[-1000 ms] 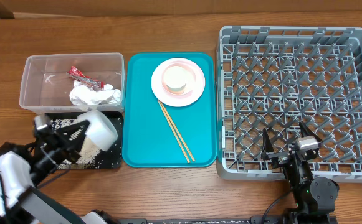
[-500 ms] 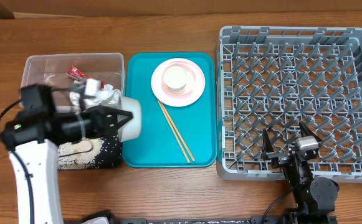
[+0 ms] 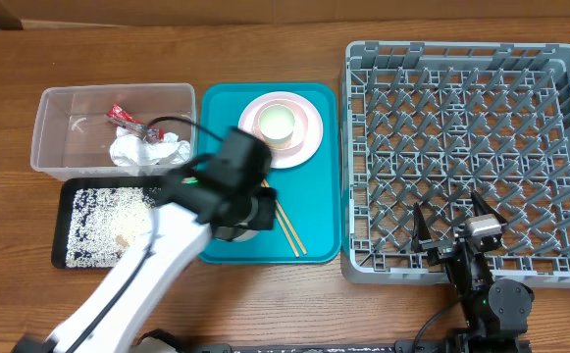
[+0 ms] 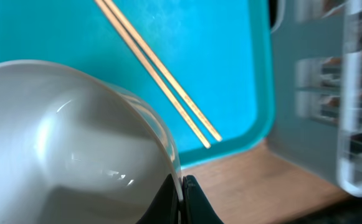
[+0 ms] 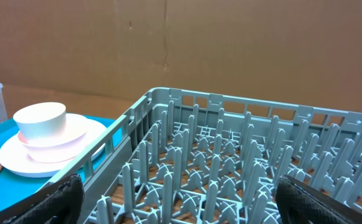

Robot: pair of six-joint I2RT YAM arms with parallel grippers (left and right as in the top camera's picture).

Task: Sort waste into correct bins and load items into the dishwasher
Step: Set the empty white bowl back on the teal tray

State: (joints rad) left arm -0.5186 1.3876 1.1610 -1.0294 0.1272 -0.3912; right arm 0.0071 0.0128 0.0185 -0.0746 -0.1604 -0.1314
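I will next lower the white bowl [image 4: 62, 143] with my left gripper onto the teal tray's bare front below, beside the chopsticks, and release the bowl's rim.
My left gripper [image 3: 255, 211] [image 4: 182, 193] is shut on the rim of the white bowl [image 4: 62, 143], holding it over the front of the teal tray [image 3: 216, 127]. Two wooden chopsticks [image 3: 289, 230] [image 4: 162, 81] lie on that tray, partly under the arm. Behind them the pale pink plate [image 3: 309, 147] carries the pink bowl [image 3: 302, 123] and the white cup [image 3: 277, 122]. The clear tub [image 3: 49, 137] holds the white napkin [image 3: 147, 150] and the red wrapper [image 3: 128, 120]. Rice [image 3: 103, 211] lies in the black tray [image 3: 59, 230]. My right gripper [image 3: 454, 230] [image 5: 181, 199] is open over the front edge of the grey dish rack [image 3: 461, 47].
The dish rack [image 5: 230, 162] fills the right side of the table and holds no dishes. The teal tray stands between the rack and the two bins. Bare wooden table [image 3: 265, 49] runs along the back and front edges.
My left arm has swung right from the black tray to over the teal tray, carrying the white bowl. The rice in the black tray is now uncovered. The right arm has not moved.
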